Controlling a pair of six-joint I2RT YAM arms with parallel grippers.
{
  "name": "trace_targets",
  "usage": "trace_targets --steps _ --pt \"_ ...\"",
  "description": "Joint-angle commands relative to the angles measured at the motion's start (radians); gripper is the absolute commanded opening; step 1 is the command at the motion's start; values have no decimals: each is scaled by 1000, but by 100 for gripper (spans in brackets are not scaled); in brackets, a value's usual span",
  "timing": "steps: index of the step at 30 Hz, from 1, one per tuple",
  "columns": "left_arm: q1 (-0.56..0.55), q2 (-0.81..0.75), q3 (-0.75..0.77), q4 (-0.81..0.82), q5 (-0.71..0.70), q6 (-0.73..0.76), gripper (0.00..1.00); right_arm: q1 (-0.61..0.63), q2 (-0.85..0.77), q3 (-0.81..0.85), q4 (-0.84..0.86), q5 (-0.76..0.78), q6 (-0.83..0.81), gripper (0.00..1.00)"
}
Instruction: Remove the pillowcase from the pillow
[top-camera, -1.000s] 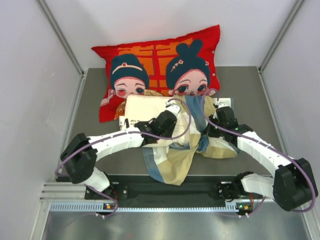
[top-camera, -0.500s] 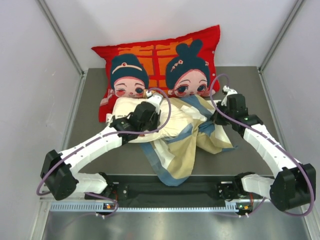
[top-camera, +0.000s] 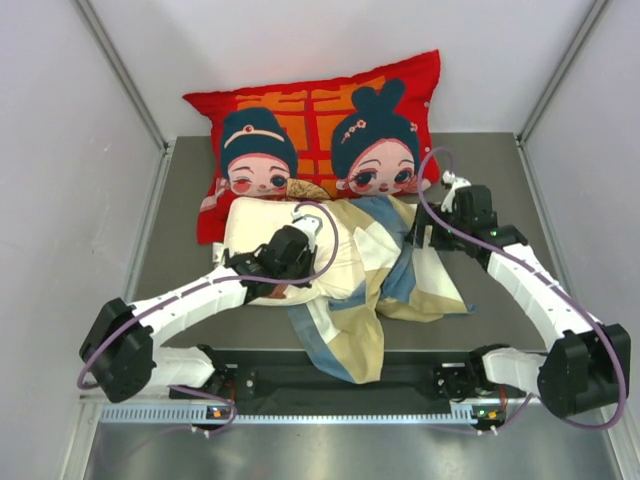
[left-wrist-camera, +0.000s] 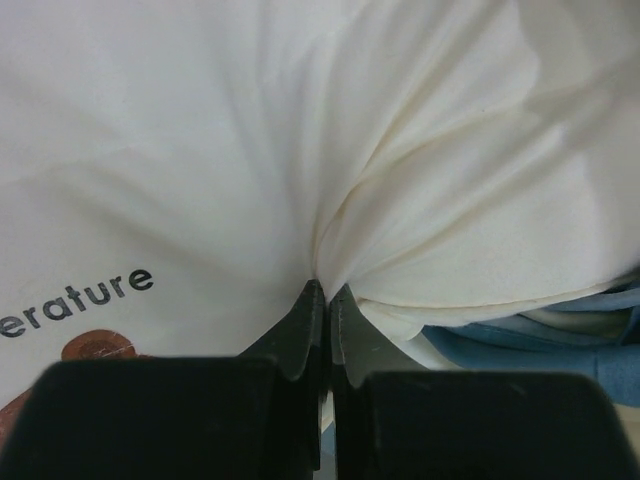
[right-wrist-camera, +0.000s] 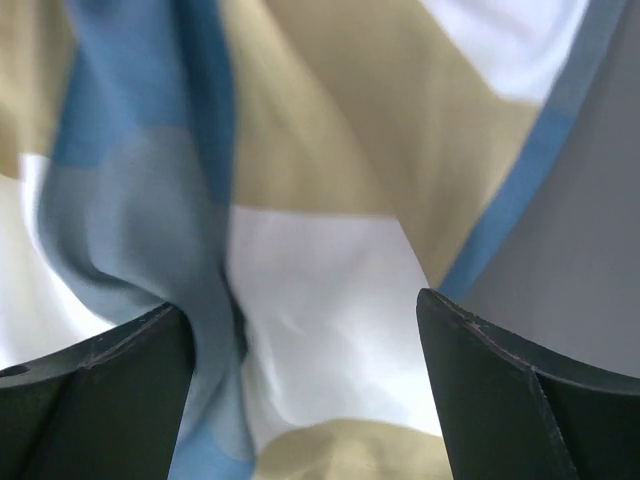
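The pinched fold (top-camera: 314, 282) between my left gripper's fingers comes free next as the gripper stays low there and opens, its pillow (top-camera: 250, 226) already lying on the tabletop.
The cream pillow (top-camera: 250, 226) lies left of the table's middle, its dark text and brown print showing in the left wrist view (left-wrist-camera: 150, 150). My left gripper (top-camera: 308, 228) (left-wrist-camera: 322, 290) is shut on a pinched fold of the pillow's fabric. The blue, tan and cream checked pillowcase (top-camera: 385, 265) covers the pillow's right end and drapes toward the near edge. Its blue edge (left-wrist-camera: 560, 330) shows beside my left fingers. My right gripper (top-camera: 422, 236) (right-wrist-camera: 300, 310) stands open just above the pillowcase (right-wrist-camera: 330, 270) at its right side, with nothing held between the fingers.
A large red cartoon-figure cushion (top-camera: 320, 125) leans at the back, touching the pillow's far side. White walls close in on the left and right. The grey table (top-camera: 500, 165) shows bare at the far right. A metal rail (top-camera: 330, 410) runs along the near edge.
My right gripper has moved up and to the right, then opened and let go of the pillowcase. My left gripper has dragged the pillow to the left, baring more cream fabric.
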Motion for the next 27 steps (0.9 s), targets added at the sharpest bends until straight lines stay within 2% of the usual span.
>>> trace_targets --steps 1,6,19,26,27 --pt "-20 -51 -44 21 33 -68 0 -12 44 150 67 -37 -21 86" --pt "-32 -79 -99 29 53 -122 0 15 151 271 127 -78 2 87" --pt "-48 -120 -138 11 53 -145 0 205 482 512 212 -59 18 87" --pt "-61 -129 -142 25 40 -119 0 288 642 511 207 96 -15 85" --pt "-61 -131 -139 23 37 -113 0 294 650 498 212 110 -9 80"
